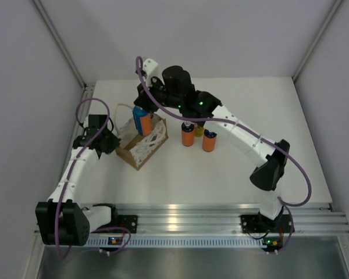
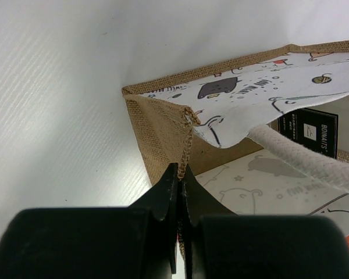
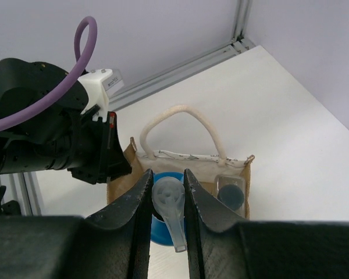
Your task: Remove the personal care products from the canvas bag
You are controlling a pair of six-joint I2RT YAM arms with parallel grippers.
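The bottle goes past the bag's side, back and down next. My right gripper releases it on the tabletop before the standing bottles, a bare spot.
The tan canvas bag (image 1: 141,149) stands left of centre, its printed white panel facing front. My right gripper (image 1: 144,106) is shut on the pale pump cap (image 3: 168,196) of an orange-and-blue bottle (image 1: 143,121), which stands up out of the bag's mouth. A flat whitish bottle with a dark round cap (image 3: 230,192) sits inside the bag (image 3: 189,165). My left gripper (image 1: 115,143) is shut on the bag's corner seam (image 2: 187,139). Two orange-and-black bottles (image 1: 188,135) (image 1: 209,141) stand on the table to the right of the bag. A yellow bottle (image 1: 199,130) shows partly behind them.
The bag's white cord handle (image 3: 177,113) arches over its far side, and another handle (image 2: 305,158) runs across the left wrist view. The right arm (image 1: 244,136) reaches over the standing bottles. Walls and a rail (image 1: 61,43) bound the white table (image 1: 250,93).
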